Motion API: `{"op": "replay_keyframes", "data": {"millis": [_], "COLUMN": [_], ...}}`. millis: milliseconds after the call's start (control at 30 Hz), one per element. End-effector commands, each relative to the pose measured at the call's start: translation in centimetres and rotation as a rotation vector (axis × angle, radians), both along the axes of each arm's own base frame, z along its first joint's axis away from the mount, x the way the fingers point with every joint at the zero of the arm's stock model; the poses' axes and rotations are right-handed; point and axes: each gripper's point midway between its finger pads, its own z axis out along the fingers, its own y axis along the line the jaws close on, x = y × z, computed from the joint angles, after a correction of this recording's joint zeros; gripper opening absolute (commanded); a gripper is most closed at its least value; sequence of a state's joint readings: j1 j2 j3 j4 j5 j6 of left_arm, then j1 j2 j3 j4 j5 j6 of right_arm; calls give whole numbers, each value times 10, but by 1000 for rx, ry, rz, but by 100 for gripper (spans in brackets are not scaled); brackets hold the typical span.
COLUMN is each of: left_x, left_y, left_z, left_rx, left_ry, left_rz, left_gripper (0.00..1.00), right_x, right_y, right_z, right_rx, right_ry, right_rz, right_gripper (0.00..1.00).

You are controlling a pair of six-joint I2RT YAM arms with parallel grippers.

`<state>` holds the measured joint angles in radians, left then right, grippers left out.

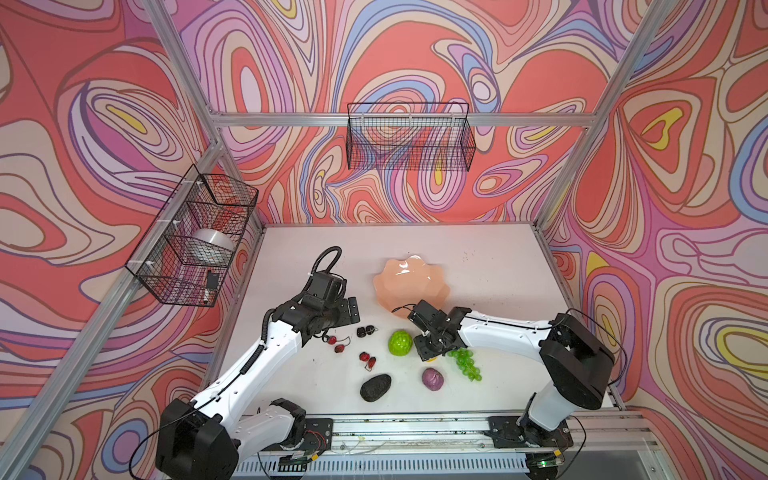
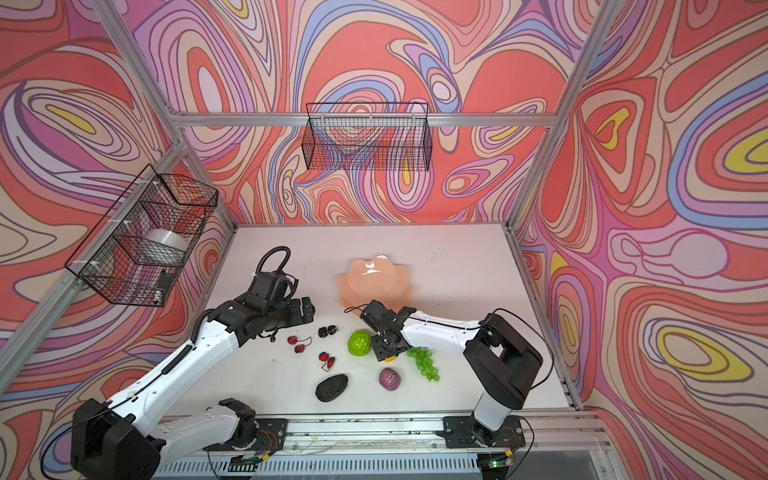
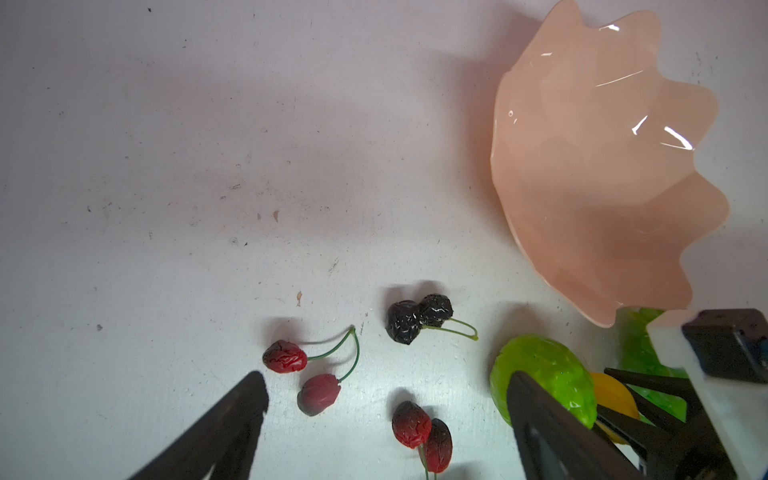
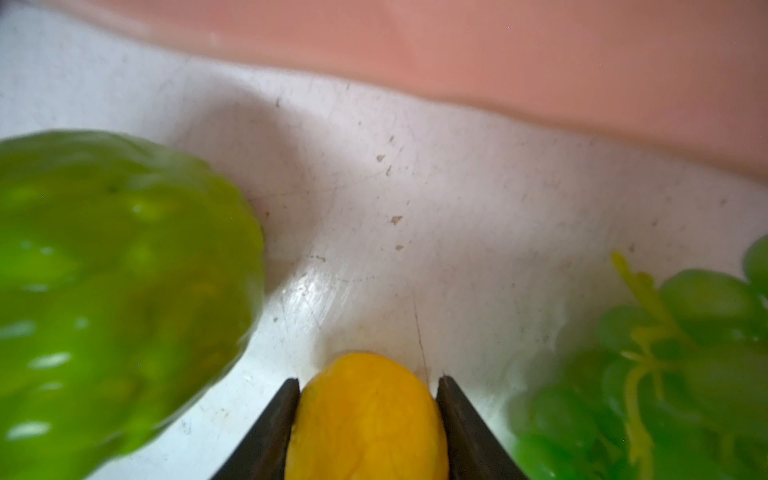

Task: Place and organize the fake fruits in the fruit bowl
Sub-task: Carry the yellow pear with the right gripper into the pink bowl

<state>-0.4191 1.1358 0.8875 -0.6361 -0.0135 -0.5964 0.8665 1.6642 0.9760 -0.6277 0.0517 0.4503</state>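
Observation:
I should next lift the yellow lemon-like fruit with my right gripper over the fruit bowl's near rim and release it inside, as the fruit bowl's empty hollow (image 1: 412,286) lies outward of that gripper.
The peach-pink fruit bowl (image 1: 409,286) (image 3: 602,166) stands empty at the table's middle rear. My right gripper (image 4: 369,379) is low on the table just in front of it, shut on the yellow lemon-like fruit (image 4: 368,419) (image 3: 615,395), between the bumpy green ball (image 1: 401,343) (image 4: 116,282) and the green grape bunch (image 1: 467,365) (image 4: 685,353). My left gripper (image 3: 386,376) hovers open over two red cherry pairs (image 3: 303,374) (image 3: 422,432), with the black cherry pair (image 3: 419,316) beyond. A purple ball (image 1: 433,379) and a dark avocado (image 1: 375,387) lie nearer the front.
A black wire basket (image 1: 195,237) on the left wall holds a white bowl (image 1: 212,241). Another wire basket (image 1: 409,137) hangs on the back wall. The arms' mounting rail (image 1: 415,428) runs along the table's front edge.

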Motion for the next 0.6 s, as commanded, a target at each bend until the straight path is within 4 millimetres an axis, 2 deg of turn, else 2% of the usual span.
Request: {"op": "replay_keyframes", "data": {"millis": [0, 167, 333, 400, 467, 567], "left_x": [-6, -1, 4, 6, 8, 9], "left_y": [7, 9, 11, 11, 10, 10], "left_z": [-6, 2, 10, 11, 12, 14], "left_rx": [29, 42, 48, 47, 49, 56], "left_ry": [27, 9, -23, -34, -37, -32], "left_rz": [26, 30, 43, 46, 41, 37], "left_gripper": [94, 94, 94, 94, 94, 94], "right_x": [-6, 0, 19, 34, 58, 106], "right_y": [1, 6, 14, 15, 15, 10], "right_z": [6, 51, 104, 120, 138, 158], "right_rx": [12, 48, 87, 109, 143, 208], "right_ry": [21, -27, -88, -111, -144, -184], "right_rz": [7, 27, 60, 63, 64, 24], "right_gripper": [42, 40, 40, 40, 40, 40]}}
